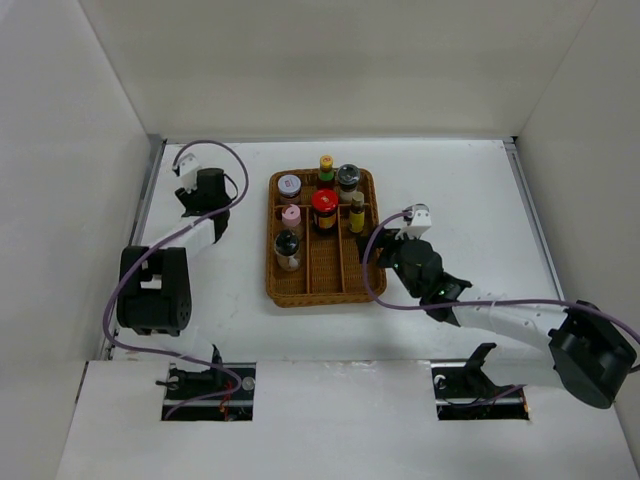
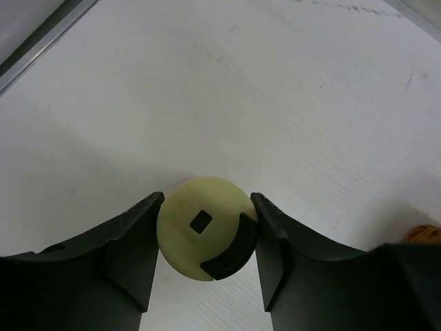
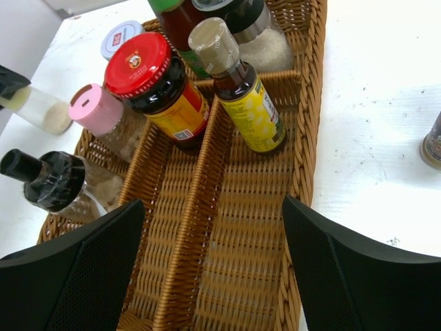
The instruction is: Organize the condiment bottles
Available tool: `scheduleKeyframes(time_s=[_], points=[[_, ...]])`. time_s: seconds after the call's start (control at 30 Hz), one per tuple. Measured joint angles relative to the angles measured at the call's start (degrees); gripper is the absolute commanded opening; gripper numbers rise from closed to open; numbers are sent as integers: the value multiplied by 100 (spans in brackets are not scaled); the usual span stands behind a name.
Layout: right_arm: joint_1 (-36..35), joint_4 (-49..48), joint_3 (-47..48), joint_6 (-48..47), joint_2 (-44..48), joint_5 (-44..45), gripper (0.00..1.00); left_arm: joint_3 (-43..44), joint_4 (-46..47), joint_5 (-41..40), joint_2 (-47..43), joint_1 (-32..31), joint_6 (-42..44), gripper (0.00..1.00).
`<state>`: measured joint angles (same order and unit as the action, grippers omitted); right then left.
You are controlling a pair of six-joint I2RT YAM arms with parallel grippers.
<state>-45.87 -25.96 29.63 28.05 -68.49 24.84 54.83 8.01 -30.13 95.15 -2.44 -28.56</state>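
My left gripper is to lift the bottle over the tray (image 1: 320, 285) and then lower it into the free middle section of the tray, just nearer than the red-capped jar.
A brown wicker tray (image 1: 320, 285) holds several condiment bottles: a white-capped jar (image 1: 289, 186), a yellow-capped bottle (image 1: 326, 165), a grey-capped jar (image 1: 348, 178), a red-capped jar (image 1: 324, 200), a tan-capped bottle (image 1: 357, 210), a pink-capped one (image 1: 291, 215) and a black-capped grinder (image 1: 288, 245). My left gripper (image 1: 210, 195) is above the table left of the tray. In the left wrist view it (image 2: 207, 205) is shut on a cream-capped bottle (image 2: 196, 241). My right gripper (image 3: 213, 201) is open and empty over the tray's right-hand compartment (image 3: 255, 227), near the tan-capped bottle (image 3: 238, 89).
A dark bottle (image 3: 433, 141) stands on the table right of the tray, cut off by the right wrist view's edge. White walls close in the table on the left (image 1: 100, 150), back and right. The right arm (image 1: 500, 315) lies across the table's near right.
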Motion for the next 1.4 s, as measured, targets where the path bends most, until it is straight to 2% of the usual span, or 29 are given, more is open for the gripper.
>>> scheduleKeyframes(time_s=[0.1,0.4,0.63,0.8,1.0,1.4], points=[[0,0,0,0,-33,-2,85,-37,-114,-216,-409,-380,170,43],[2,-7,0,0,-24,0,84,46,55,-702,-2769,-2085,566,42],[17,39,-26,-17,442,153,84,214,15,-767,-2981,-3790,828,43],[234,-2,-146,2,1196,411,81,98,-111,-688,-2839,-4629,743,43],[358,17,-175,26,1252,520,82,-238,-210,-584,-2328,-5053,428,43],[498,107,-210,28,988,678,82,-1178,13,-234,-1593,-4874,37,44]])
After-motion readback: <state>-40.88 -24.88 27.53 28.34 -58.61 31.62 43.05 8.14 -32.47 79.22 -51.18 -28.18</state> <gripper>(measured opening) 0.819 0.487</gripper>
